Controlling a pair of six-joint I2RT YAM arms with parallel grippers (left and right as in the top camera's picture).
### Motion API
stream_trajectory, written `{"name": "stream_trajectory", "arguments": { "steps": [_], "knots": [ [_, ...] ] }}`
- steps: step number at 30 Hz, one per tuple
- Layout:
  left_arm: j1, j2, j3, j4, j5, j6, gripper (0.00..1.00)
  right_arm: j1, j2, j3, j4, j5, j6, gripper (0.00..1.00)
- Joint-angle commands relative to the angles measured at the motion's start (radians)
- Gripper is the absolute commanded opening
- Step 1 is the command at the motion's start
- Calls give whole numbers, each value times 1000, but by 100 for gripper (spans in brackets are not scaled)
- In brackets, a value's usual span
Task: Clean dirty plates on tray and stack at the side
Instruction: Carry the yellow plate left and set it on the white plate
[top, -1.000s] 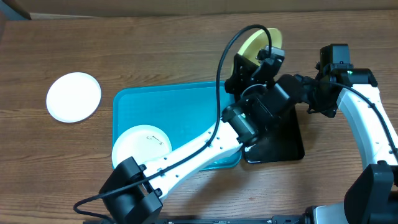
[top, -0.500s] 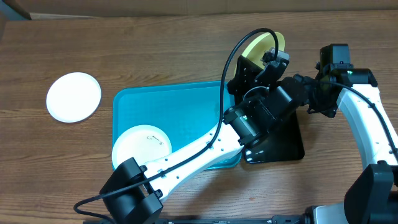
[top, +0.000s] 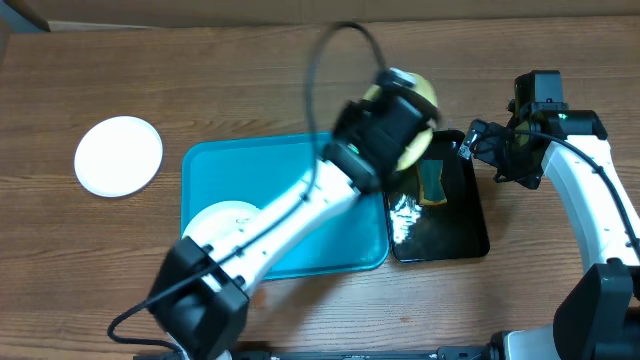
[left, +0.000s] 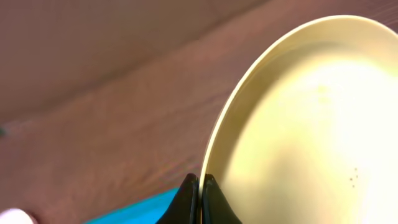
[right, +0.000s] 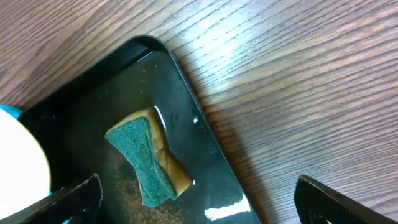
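The white plate already set aside is next: my left gripper will swing across the turquoise tray (top: 300, 165) and down onto this plate, which lies to its left in the overhead view.
My left gripper (top: 392, 128) is shut on the rim of the pale yellow-green plate (top: 414, 150) and holds it tilted in the air above the far right corner of the turquoise tray (top: 300, 165). In the left wrist view the jaws (left: 200, 186) pinch the plate's edge (left: 298, 124). One white plate (top: 215, 222) lies in the tray's near left part, partly under my left arm. Another white plate (top: 120, 155) lies on the table at the left. My right gripper (top: 478, 146) is open and empty above the black tray's far right edge; its fingers (right: 199, 205) are spread wide.
A glossy black tray (top: 455, 225) stands right of the turquoise tray, with a green and yellow sponge (top: 433, 181) in it, which also shows in the right wrist view (right: 149, 158). Water drops lie on the black tray (right: 199, 93). The table is brown wood.
My left arm has swung left and back with the yellow-green plate, away from above the black tray, and the sponge now shows. The right arm has not moved.
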Motion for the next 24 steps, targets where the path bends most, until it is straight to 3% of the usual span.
{"name": "stream_trajectory", "arguments": {
  "steps": [1,10,15,24],
  "knots": [
    [142,-61,22,-46,225,-149,4,-3,-19,21,6,-2,2,100],
    [610,-74,22,-262,491,-351,4,-3,-19,21,6,-2,2,100],
    [929,-73,22,-359,598,-352,4,-3,-19,21,6,-2,2,100],
    [1272,-71,21,-409,614,-349,4,-3,-19,21,6,-2,2,100]
  ]
}}
